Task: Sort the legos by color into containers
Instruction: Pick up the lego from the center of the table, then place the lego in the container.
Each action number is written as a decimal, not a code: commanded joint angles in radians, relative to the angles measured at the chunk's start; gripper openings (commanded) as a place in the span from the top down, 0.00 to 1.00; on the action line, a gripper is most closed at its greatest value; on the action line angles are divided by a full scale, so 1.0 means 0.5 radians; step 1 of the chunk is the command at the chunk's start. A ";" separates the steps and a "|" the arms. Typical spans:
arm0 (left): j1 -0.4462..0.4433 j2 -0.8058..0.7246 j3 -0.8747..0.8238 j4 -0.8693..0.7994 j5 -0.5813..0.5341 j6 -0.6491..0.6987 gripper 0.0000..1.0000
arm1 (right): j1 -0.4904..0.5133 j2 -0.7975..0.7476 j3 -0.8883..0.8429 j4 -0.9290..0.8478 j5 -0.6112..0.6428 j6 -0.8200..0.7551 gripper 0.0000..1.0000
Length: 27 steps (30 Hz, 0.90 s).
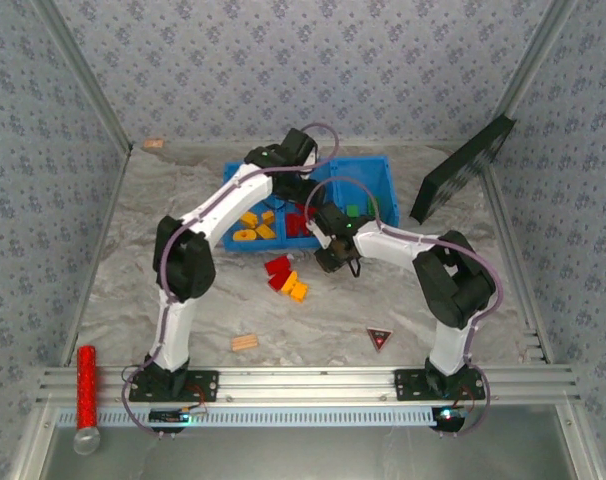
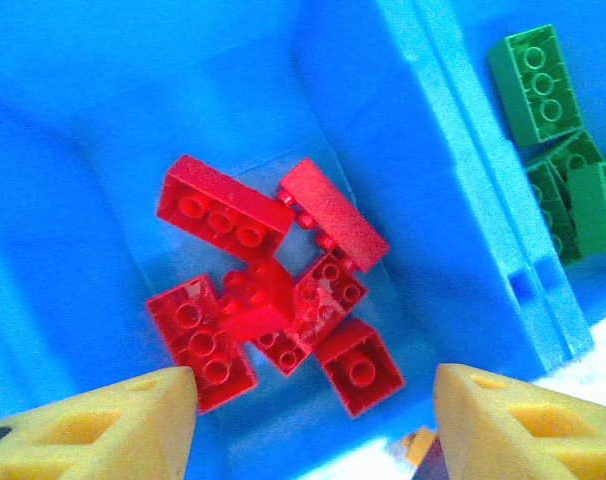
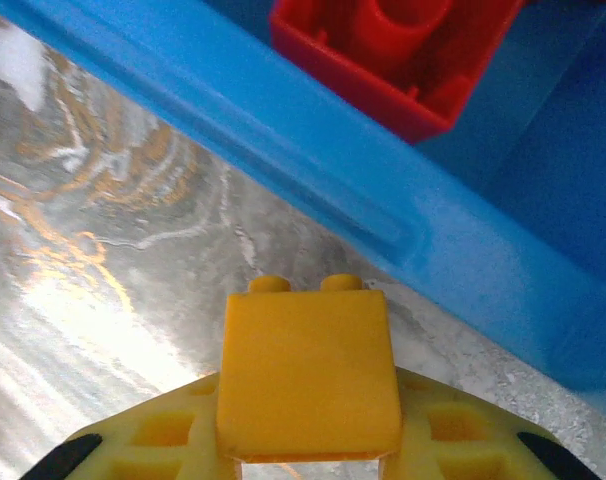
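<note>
My right gripper should next rise, cross above the yellow legos' container and let go of the matching brick. That container is outward of my right gripper, past the red legos.
The blue bin [image 1: 378, 180] holds yellow legos [image 1: 255, 225] in its left container, red legos [image 2: 253, 300] in the middle one and green legos [image 2: 553, 150] in the right one. My left gripper [image 2: 313, 385] hangs open over the red container [image 2: 113, 200] with nothing between its fingers. My right gripper [image 3: 308, 400] is shut on a yellow brick [image 3: 308, 365], just above the table and close to the bin's front wall [image 3: 313, 190]. Red bricks [image 1: 279, 270] and an orange brick [image 1: 296, 290] lie loose on the table in front of the bin.
A tan wooden piece [image 1: 245, 342] and a dark triangle [image 1: 380, 338] lie near the front edge. A red cylinder [image 1: 86, 380] rests on the rail at the left. A dark panel [image 1: 463, 170] leans at the back right.
</note>
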 commanded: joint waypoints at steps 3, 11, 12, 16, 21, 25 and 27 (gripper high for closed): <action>0.066 -0.465 -0.276 0.043 0.098 0.120 0.34 | 0.037 -0.089 0.134 -0.254 0.061 0.225 0.79; 0.355 -1.099 -0.892 0.221 0.339 0.034 0.28 | 0.188 -0.067 0.582 -0.502 0.115 0.281 0.79; 0.397 -1.158 -0.943 0.214 0.372 0.031 0.27 | 0.208 -0.043 0.645 -0.523 0.117 0.273 0.79; 0.585 -1.408 -1.177 0.186 0.488 0.024 0.27 | 0.292 0.148 1.024 -0.640 0.115 0.203 0.78; 0.783 -1.647 -1.377 0.073 0.571 0.043 0.26 | 0.368 0.475 1.512 -0.780 0.174 0.126 0.78; 0.821 -1.881 -1.551 0.040 0.499 -0.030 0.25 | 0.349 0.699 1.757 -0.748 0.118 0.009 0.78; 0.819 -2.015 -1.669 0.055 0.507 -0.082 0.24 | 0.337 0.807 1.886 -0.740 0.095 -0.046 0.78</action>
